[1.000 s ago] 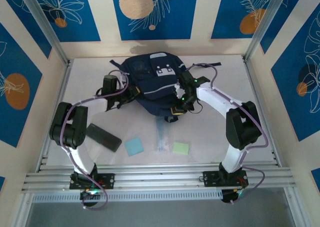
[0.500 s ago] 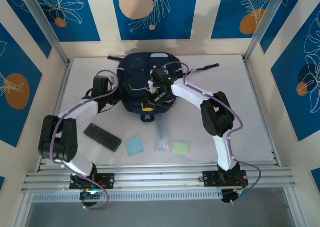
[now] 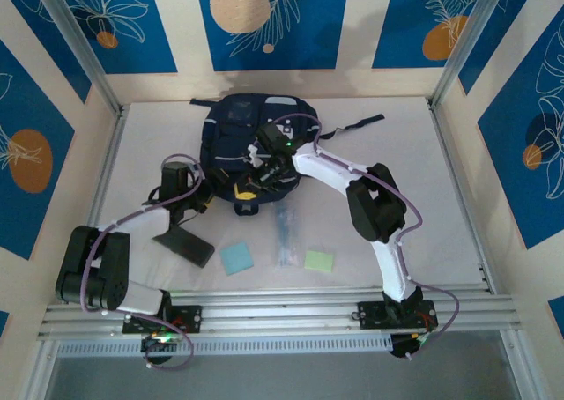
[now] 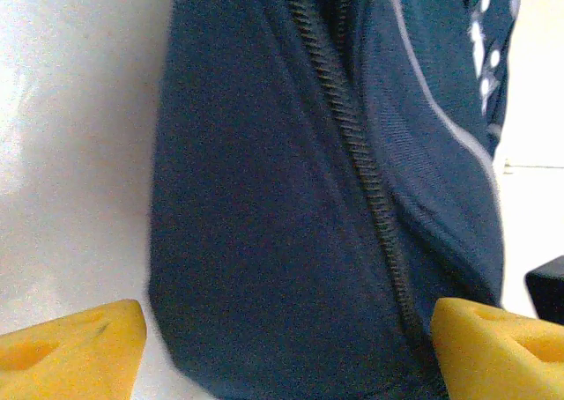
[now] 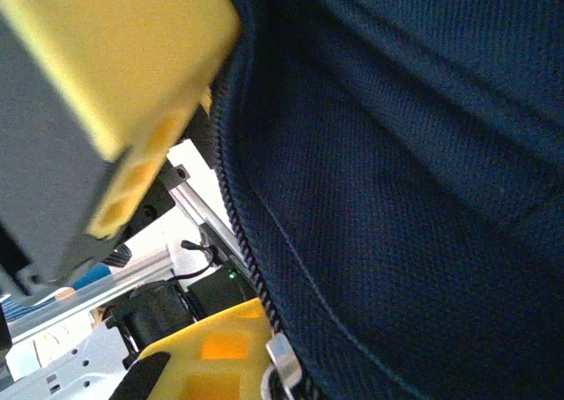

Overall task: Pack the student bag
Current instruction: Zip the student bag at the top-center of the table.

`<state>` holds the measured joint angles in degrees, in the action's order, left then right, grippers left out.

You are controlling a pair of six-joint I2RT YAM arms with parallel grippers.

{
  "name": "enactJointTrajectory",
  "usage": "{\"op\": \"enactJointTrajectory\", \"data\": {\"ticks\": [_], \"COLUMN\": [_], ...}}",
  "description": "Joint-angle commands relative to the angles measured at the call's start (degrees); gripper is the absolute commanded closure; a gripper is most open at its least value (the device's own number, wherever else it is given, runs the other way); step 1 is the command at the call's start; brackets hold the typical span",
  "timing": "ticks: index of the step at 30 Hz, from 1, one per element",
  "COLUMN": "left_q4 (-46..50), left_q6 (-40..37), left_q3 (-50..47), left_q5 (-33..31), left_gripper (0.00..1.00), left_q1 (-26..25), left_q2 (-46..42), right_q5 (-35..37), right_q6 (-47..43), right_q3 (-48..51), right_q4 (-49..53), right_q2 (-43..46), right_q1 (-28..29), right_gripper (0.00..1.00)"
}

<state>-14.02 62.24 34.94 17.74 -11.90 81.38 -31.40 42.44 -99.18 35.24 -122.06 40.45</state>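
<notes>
My right gripper moves along the zipper next, away from my left gripper, and releases at the bag's side by the strap (image 3: 298, 180), which lies beyond my right gripper.
The student bag (image 3: 251, 140), dark navy with a light stripe, lies at the back middle of the table. My left gripper (image 3: 209, 203) stands open just off its lower left side. In the left wrist view the yellow fingertips (image 4: 493, 343) sit wide apart with the bag's side (image 4: 264, 197) and a zipper line between them, untouched. My right gripper (image 3: 254, 185) is at the bag's near edge, shut on the fabric by the zipper. In the right wrist view the bag (image 5: 397, 197) is close up and a metal zipper pull (image 5: 284, 365) rests beside the lower finger of my right gripper (image 5: 207, 241).
On the near table lie a black flat case (image 3: 182, 241), a blue note pad (image 3: 236, 258), a clear pen packet (image 3: 284, 237) and a green note pad (image 3: 319, 260). A black strap (image 3: 361, 122) trails right of the bag. Frame rails (image 3: 282, 312) border the table.
My left gripper has opened and drawn back toward the near left. My right gripper has dragged the bag's near edge left.
</notes>
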Motion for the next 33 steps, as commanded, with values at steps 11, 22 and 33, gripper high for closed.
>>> {"op": "enactJointTrajectory", "data": {"ticks": [11, 22, 33], "left_q4": [-21.1, -12.0, 1.8], "left_q6": [8.6, 1.5, -7.0], "left_q3": [0.1, 1.9, 5.6], "left_q5": [-3.8, 1.8, 6.8], "left_gripper": [0.82, 1.00, 1.00], "left_q1": [-5.4, -2.5, -1.1], "left_q2": [9.9, 6.3, 2.1], "right_q5": [-1.3, 19.8, 43.6], "right_q6": [-3.4, -25.8, -36.4], "right_q3": [7.7, 11.9, 6.8], "right_q4": [0.3, 26.6, 27.9], "right_q2": [6.7, 7.5, 4.2], "right_q1": [1.2, -7.5, -16.4], "right_gripper": [1.00, 1.00, 1.00]}}
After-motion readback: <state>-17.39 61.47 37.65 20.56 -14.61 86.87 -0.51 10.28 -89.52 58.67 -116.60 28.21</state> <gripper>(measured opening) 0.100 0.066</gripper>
